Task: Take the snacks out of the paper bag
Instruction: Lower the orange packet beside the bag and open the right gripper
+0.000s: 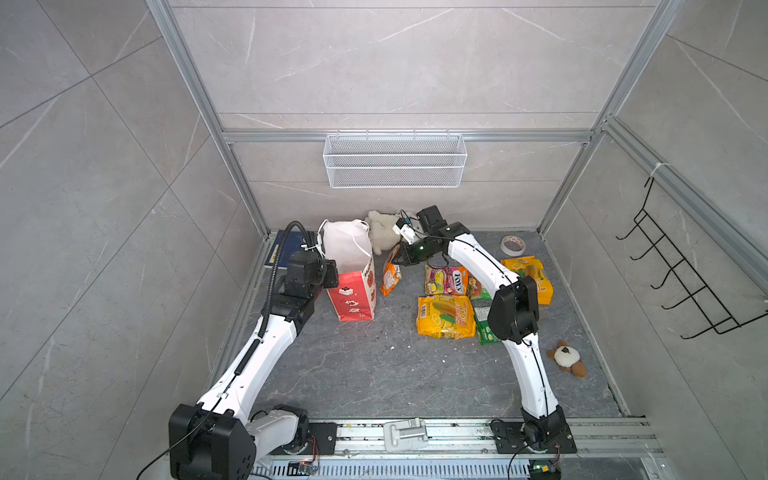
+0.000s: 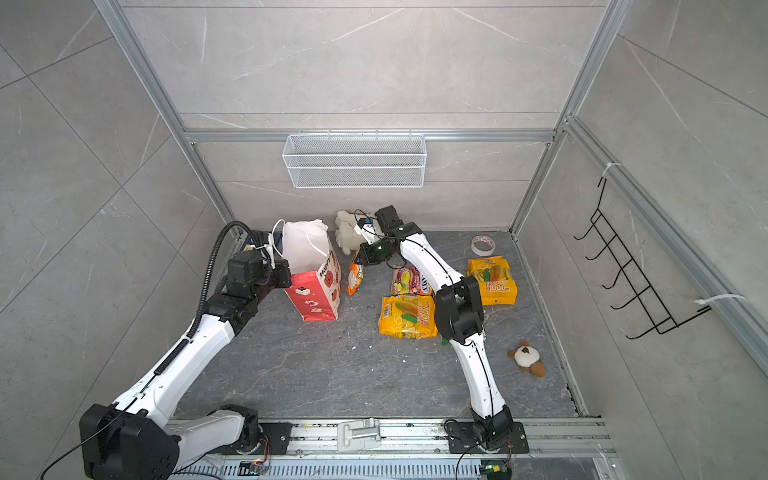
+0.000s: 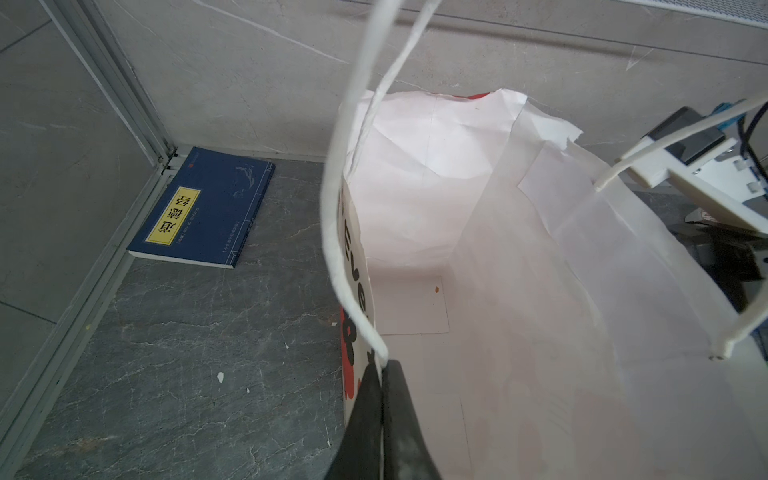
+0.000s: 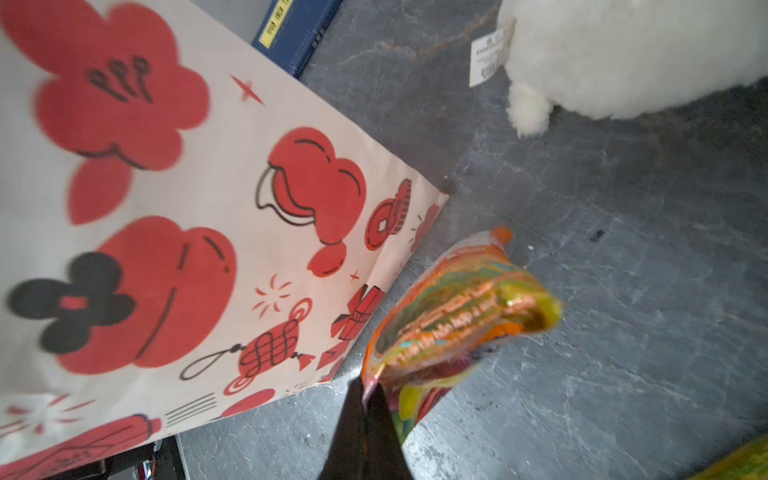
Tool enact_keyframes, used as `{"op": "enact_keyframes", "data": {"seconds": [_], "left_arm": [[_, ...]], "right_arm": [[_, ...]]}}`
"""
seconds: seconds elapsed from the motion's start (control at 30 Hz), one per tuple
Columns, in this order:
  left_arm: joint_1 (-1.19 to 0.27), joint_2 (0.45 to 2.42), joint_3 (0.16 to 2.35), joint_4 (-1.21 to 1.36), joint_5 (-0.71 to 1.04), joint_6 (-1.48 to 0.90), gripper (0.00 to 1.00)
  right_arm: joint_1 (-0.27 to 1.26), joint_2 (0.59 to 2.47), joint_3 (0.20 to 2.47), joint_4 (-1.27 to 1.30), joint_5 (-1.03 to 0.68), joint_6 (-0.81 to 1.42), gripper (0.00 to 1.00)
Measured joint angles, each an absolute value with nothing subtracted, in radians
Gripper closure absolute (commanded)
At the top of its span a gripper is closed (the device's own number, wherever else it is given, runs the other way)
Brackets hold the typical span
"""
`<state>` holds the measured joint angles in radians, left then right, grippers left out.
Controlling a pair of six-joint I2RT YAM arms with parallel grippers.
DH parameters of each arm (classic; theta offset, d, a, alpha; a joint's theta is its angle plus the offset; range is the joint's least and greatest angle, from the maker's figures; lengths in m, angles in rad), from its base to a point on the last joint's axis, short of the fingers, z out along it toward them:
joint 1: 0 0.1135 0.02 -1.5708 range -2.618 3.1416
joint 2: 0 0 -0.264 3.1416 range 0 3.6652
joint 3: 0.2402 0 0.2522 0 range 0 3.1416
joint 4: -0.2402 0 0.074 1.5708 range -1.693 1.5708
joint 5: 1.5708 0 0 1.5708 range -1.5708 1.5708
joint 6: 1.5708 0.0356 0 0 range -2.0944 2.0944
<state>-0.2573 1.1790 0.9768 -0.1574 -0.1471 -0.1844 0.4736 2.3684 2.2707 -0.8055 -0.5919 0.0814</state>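
Note:
I should next lower my right gripper toward the bare table gap between the paper bag and the pink FOX packet and release the orange packet's top edge.
The paper bag stands upright at the back left. My left gripper is shut on its rim beside a cord handle, one finger inside and one outside. In the left wrist view the bag's white inside shows no packet. My right gripper is shut on the top edge of an orange snack packet that hangs just right of the bag. Other snacks lie on the table: a pink FOX packet, a yellow one, a yellow-orange one and a green one.
A white plush toy sits behind the bag, and a blue book lies in the back left corner. A tape roll is at the back right. A small brown-and-white plush lies at the right. A wire basket hangs on the back wall.

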Motion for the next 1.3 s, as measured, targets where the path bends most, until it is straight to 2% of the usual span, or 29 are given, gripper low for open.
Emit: {"op": "enact_keyframes", "data": {"seconds": [0.17, 0.27, 0.43, 0.5, 0.57, 0.67, 1.0, 1.1, 1.2, 1.23, 1.3], "left_arm": [[-0.257, 1.184, 0.978, -0.156, -0.127, -0.173, 1.00], [-0.257, 1.186, 0.978, -0.155, -0.118, -0.167, 0.95], [-0.257, 1.187, 0.978, -0.152, -0.095, -0.159, 0.80], [-0.257, 1.187, 0.978, -0.152, -0.087, -0.156, 0.74], [-0.255, 1.187, 0.978, -0.152, -0.072, -0.150, 0.69], [-0.255, 1.187, 0.981, -0.154, -0.054, -0.144, 0.58], [-0.255, 1.144, 0.997, -0.158, -0.028, -0.145, 0.55], [-0.255, 1.092, 0.996, -0.158, -0.057, -0.148, 0.52], [-0.253, 1.030, 0.985, -0.150, -0.117, -0.166, 0.46], [-0.251, 1.006, 0.974, -0.147, -0.142, -0.177, 0.46], [-0.239, 0.970, 0.948, -0.141, -0.184, -0.200, 0.47]], "right_arm": [[0.473, 2.394, 2.273, -0.834, -0.543, 0.068, 0.99], [0.473, 2.396, 2.273, -0.857, -0.500, 0.059, 0.96], [0.473, 2.396, 2.271, -0.877, -0.442, 0.055, 0.92], [0.473, 2.396, 2.271, -0.884, -0.421, 0.055, 0.93], [0.473, 2.396, 2.271, -0.897, -0.395, 0.055, 0.98], [0.473, 2.395, 2.265, -0.905, -0.369, 0.061, 0.97], [0.473, 2.362, 2.148, -0.905, -0.298, 0.145, 0.88], [0.473, 2.358, 2.143, -0.903, -0.293, 0.170, 0.82], [0.473, 2.349, 2.135, -0.902, -0.287, 0.191, 0.87], [0.473, 2.346, 2.135, -0.902, -0.286, 0.195, 0.93], [0.473, 2.337, 2.128, -0.902, -0.280, 0.208, 0.91]]}}
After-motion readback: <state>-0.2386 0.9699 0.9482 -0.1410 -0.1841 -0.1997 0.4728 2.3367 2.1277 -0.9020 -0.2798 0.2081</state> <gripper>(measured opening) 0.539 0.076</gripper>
